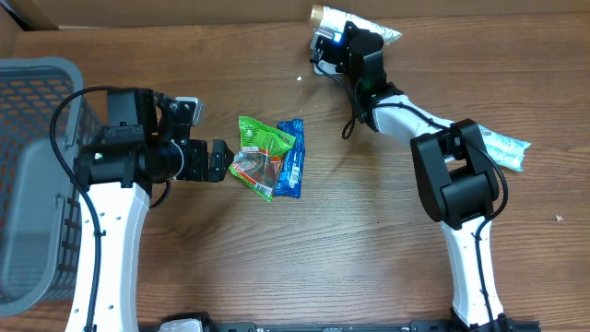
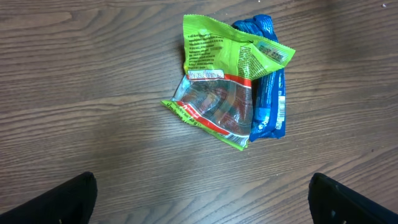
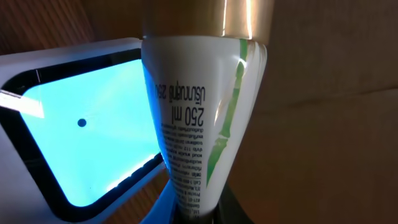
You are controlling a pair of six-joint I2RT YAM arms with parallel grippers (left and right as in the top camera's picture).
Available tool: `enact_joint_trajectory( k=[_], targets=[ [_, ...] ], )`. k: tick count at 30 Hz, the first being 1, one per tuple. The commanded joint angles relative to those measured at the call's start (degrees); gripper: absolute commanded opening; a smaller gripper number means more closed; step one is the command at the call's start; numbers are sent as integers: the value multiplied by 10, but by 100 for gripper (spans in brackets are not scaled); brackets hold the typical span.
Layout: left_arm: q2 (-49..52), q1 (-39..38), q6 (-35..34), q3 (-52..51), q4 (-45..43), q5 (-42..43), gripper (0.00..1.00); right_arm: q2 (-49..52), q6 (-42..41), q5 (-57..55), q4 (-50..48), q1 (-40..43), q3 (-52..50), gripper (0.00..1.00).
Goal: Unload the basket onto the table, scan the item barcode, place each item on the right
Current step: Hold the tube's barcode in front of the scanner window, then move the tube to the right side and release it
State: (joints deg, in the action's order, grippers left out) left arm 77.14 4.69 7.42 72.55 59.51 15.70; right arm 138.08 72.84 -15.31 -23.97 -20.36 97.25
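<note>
The tube (image 1: 364, 26) goes back and to the right in the overhead view next, over bare wood (image 1: 479, 110) beside the pouch. My right gripper lowers and releases it.
The item is a white tube (image 3: 199, 124) with green stripes and a gold cap (image 3: 208, 18). My right gripper (image 3: 202, 214) is shut on its lower end. The tube stands right beside the scanner's glowing blue window (image 3: 93, 137). Printed text faces the camera, and no barcode shows. In the overhead view the right gripper (image 1: 343, 41) holds the tube (image 1: 364, 26) at the table's far edge next to the scanner (image 1: 324, 41). My left gripper (image 1: 217, 159) stands open just left of a green snack packet (image 1: 263, 148), with bare wood between its fingers (image 2: 62, 202).
The green packet (image 2: 224, 87) lies partly over a blue packet (image 2: 270, 106) at mid-table. A grey mesh basket (image 1: 37, 184) stands at the left edge. A white and green pouch (image 1: 505, 148) lies by the right arm. Cardboard (image 1: 184, 11) lines the far edge.
</note>
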Motion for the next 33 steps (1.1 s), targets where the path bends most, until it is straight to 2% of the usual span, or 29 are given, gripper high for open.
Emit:
enact_joint_trajectory(
  k=[1, 17, 21, 27, 29, 32, 33],
  targets=[
    [1, -2, -8, 0, -2, 6, 100, -12, 12, -17, -17, 9, 11, 4],
    [1, -2, -8, 0, -2, 6, 100, -11, 14, -16, -11, 14, 11, 4],
    [1, -2, -8, 0, -2, 6, 100, -14, 62, -22, -26, 4, 11, 4],
    [1, -2, -8, 0, -2, 6, 99, -44, 65, -33, -23, -14, 11, 4],
    [1, -2, -8, 0, -2, 6, 100, -64, 65, -39, -4, -17, 11, 4],
    [1, -2, -8, 0, -2, 6, 100, -111, 59, -56, 83, -24, 11, 4],
    [1, -2, -8, 0, -2, 6, 100, -131, 35, -60, 117, -26, 11, 4]
  ],
)
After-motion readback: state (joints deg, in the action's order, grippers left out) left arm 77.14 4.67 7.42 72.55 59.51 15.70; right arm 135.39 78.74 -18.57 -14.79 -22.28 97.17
